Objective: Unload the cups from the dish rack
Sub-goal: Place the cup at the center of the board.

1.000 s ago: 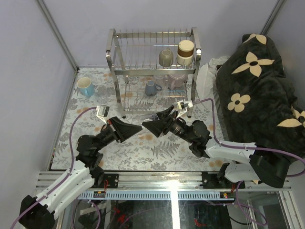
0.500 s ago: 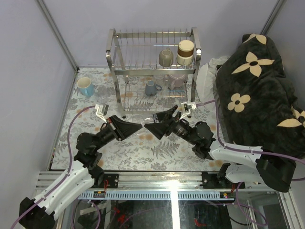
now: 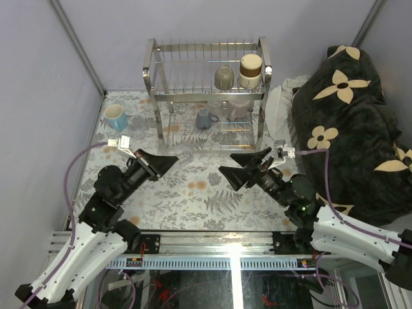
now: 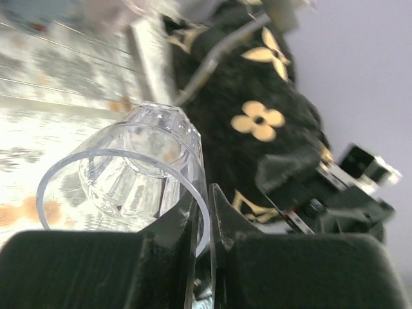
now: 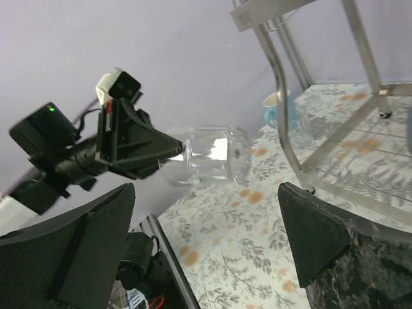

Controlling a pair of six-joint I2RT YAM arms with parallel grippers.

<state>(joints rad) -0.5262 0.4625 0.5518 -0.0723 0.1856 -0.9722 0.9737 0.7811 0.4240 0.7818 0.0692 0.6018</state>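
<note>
The sideways glass should next go left in the top view with my left gripper, to the tabletop beside the light blue mug [image 3: 116, 117]. There my left gripper should turn the glass upright, lower it and release it.
The chrome dish rack [image 3: 206, 96] stands at the back of the table. Its upper tier holds an olive-grey mug [image 3: 224, 78] and a brown-and-cream cup [image 3: 250, 69]. The lower tier holds a pale lilac mug [image 3: 239, 107] and a grey-blue cup [image 3: 205, 119]. A light blue mug [image 3: 116, 117] stands on the table, left of the rack. My left gripper [image 3: 172, 157] is shut on the rim of a clear glass [image 4: 135, 174], held above the table; the glass also shows in the right wrist view [image 5: 212, 164]. My right gripper [image 3: 226, 165] is open and empty, to the right of the glass.
A black blanket with cream flowers [image 3: 347, 116] fills the right side, with a white cloth [image 3: 277, 103] beside the rack. Lilac walls close in the left and back. The table has a fern-print cover [image 3: 193, 199].
The two grippers met at the glass in mid-table. Now they have drawn apart: the left moved back and left with the glass, the right let go and moved right.
</note>
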